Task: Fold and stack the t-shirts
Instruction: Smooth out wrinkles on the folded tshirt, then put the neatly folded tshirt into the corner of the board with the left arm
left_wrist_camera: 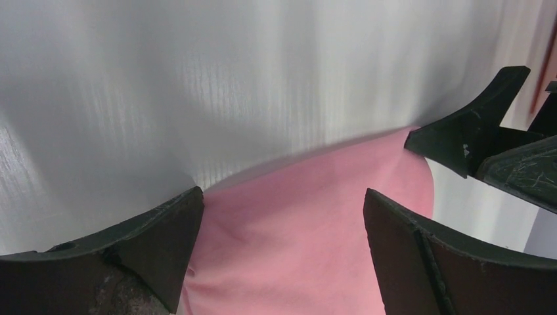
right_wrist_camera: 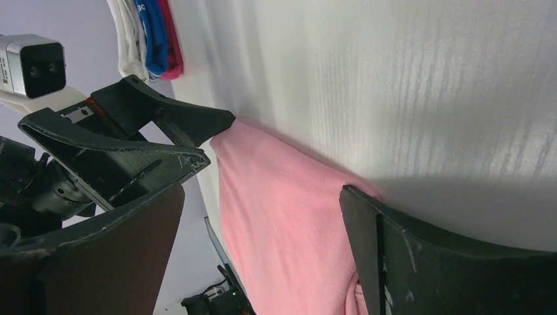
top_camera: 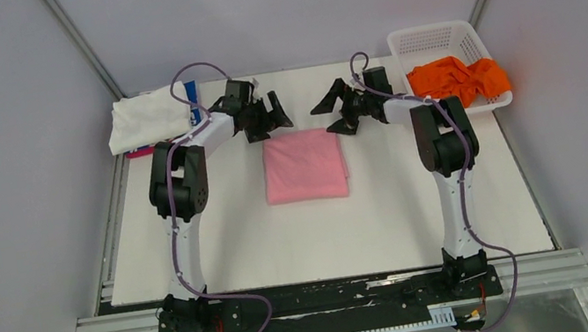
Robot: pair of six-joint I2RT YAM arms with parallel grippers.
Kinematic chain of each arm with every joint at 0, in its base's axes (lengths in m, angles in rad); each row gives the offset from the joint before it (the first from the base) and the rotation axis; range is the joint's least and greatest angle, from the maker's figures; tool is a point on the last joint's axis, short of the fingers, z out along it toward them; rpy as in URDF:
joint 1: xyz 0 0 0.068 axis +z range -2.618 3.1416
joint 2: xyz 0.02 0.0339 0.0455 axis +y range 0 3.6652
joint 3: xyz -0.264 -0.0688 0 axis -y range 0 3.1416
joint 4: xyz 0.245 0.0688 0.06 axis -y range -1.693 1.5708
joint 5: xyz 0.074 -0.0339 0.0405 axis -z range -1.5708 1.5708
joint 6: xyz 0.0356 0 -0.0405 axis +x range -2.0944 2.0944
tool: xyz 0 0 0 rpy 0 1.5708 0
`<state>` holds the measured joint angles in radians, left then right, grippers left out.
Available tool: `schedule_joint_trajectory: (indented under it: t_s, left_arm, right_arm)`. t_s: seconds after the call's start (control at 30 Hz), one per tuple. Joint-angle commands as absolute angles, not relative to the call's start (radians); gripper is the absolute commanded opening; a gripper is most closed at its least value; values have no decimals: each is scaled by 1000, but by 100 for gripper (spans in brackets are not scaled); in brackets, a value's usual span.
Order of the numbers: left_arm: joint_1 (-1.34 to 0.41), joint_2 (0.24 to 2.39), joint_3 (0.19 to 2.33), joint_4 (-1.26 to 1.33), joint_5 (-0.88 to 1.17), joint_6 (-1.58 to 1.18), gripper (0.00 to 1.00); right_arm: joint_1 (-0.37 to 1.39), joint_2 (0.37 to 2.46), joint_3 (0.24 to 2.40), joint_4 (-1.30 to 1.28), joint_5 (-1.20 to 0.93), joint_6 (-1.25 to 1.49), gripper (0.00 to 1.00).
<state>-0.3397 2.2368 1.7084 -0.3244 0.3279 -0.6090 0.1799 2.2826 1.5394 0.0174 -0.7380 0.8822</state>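
I should move my left gripper up off the pink t-shirt's far corner, then back and down onto the t-shirt's edge facing the stack [top_camera: 266,173], since the t-shirt is already folded.
A light pink t-shirt [top_camera: 305,166] lies folded into a neat rectangle on the white table [top_camera: 328,232]. My left gripper [top_camera: 268,127] hovers open just above its far left corner, and my right gripper [top_camera: 332,120] hovers open at its far right corner. Neither holds anything. In the left wrist view the pink t-shirt [left_wrist_camera: 315,230] shows between my wide-open left gripper [left_wrist_camera: 282,243]. The right wrist view has the same pink t-shirt [right_wrist_camera: 276,216] under my open right gripper [right_wrist_camera: 263,243]. An orange t-shirt [top_camera: 459,79] lies crumpled in the basket.
A white lattice basket [top_camera: 430,36] stands at the table's far right corner. At the far left a folded white t-shirt [top_camera: 142,119] tops a stack, with blue [right_wrist_camera: 150,33] and magenta [right_wrist_camera: 171,39] cloth under it. Grey walls close in on three sides.
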Motion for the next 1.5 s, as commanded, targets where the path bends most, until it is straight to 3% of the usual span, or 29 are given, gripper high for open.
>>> schedule_joint_trajectory:
  t_s: [0.0, 0.2, 0.37, 0.6, 0.73, 1.0, 1.13, 1.47]
  left_arm:
    - [-344, 2234, 1635, -359, 299, -612, 100]
    - [-345, 2129, 1673, -446, 186, -567, 100]
    - [-347, 1960, 1625, -492, 32, -559, 100]
    - [-347, 1831, 1472, -567, -45, -554, 100]
    - [-352, 1762, 1340, -522, 33, -591, 100]
    - [-404, 1761, 1222, -433, 63, -690, 100]
    - [-431, 1823, 1235, -431, 56, -694, 93]
    - [-539, 2045, 1402, -607, -85, -695, 56]
  right_arm:
    - [182, 2265, 1467, -28, -611, 854, 100]
    - [183, 2111, 1518, -86, -594, 744, 100]
    - [200, 1924, 1474, -172, -451, 659, 100]
    - [212, 1666, 1172, -192, -305, 638, 100]
    - [212, 1502, 1006, -200, -267, 635, 100]
    - [211, 1233, 834, -326, -173, 593, 100]
    - [210, 1140, 788, -383, -142, 575, 100]
    - [201, 1009, 763, -430, -82, 565, 100]
